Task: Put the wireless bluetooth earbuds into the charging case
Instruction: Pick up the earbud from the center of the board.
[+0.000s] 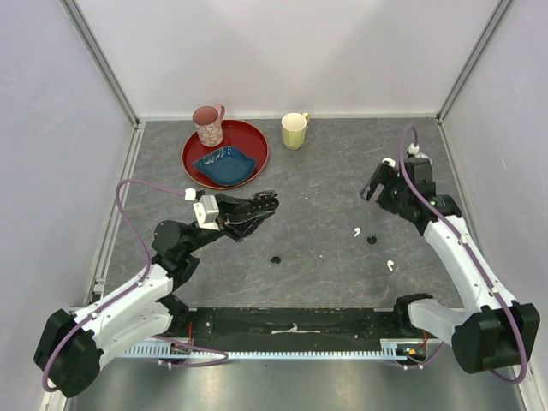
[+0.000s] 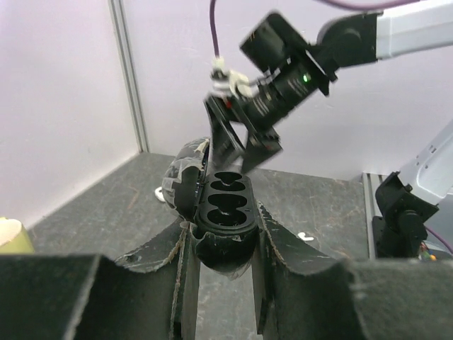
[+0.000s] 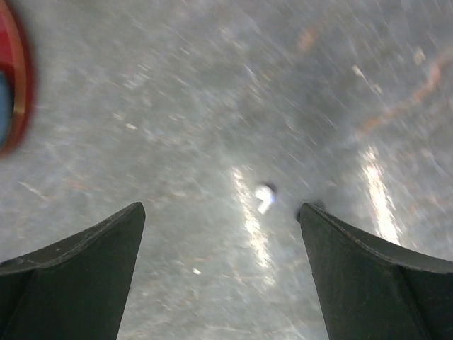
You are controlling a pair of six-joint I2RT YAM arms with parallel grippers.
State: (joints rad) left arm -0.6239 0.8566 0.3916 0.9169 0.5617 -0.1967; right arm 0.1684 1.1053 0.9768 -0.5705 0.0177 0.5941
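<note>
The black bit by the earbuds, dark like the case, lies below and back from my right gripper, which moves down and back to straddle it next.
The charging case (image 2: 225, 212) here is dark, not white. It is open, its lid (image 2: 185, 173) hinged back to the left, and its wells look empty. My left gripper (image 2: 223, 244) is shut on its lower half and holds it above the table left of centre (image 1: 257, 208). Two white earbuds lie on the table at the right, one (image 1: 357, 231) nearer the middle and one (image 1: 390, 265) nearer the front. My right gripper (image 1: 374, 184) is open and empty above the table, behind them. The blurred right wrist view shows one earbud (image 3: 264, 197) between and beyond the open right gripper (image 3: 221, 212).
A red plate (image 1: 257, 141) with a blue bowl (image 1: 224, 163) and a pink mug (image 1: 208, 125) stands at the back left. A yellow mug (image 1: 294, 130) is beside it. Two small black bits lie on the table, one (image 1: 276, 259) at centre and one (image 1: 372, 240) by the earbuds.
</note>
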